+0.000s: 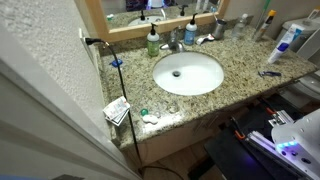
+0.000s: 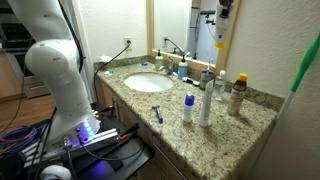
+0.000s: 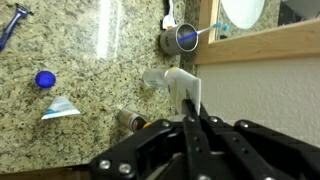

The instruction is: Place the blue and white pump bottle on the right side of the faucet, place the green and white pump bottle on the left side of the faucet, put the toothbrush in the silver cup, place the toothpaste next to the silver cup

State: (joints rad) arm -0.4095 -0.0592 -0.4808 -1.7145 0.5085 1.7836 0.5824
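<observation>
My gripper lowers the hanging toothpaste next and releases it on the bare granite below, between the clear and brown bottles beside the wall.
In the wrist view my gripper (image 3: pixel 190 108) is shut on the toothpaste (image 3: pixel 182 85), a white tube that sticks out ahead of the fingers above the granite counter, close to the wooden mirror frame. Beyond it stands the silver cup (image 3: pixel 180 38) with the toothbrush (image 3: pixel 205 30) leaning in it. In an exterior view the gripper (image 2: pixel 224 20) hangs high by the mirror. The green and white pump bottle (image 1: pixel 152 40) stands left of the faucet (image 1: pixel 175 42), and the blue and white pump bottle (image 1: pixel 190 32) stands right of it.
A blue-capped bottle (image 3: pixel 45 78), a white-and-blue bottle (image 3: pixel 60 108) and a brown bottle (image 3: pixel 128 120) stand near the gripper. A blue handled item (image 3: pixel 10 25) lies on the counter. The basin (image 1: pixel 188 72) takes up the counter's middle; small items lie at the front edge (image 1: pixel 118 108).
</observation>
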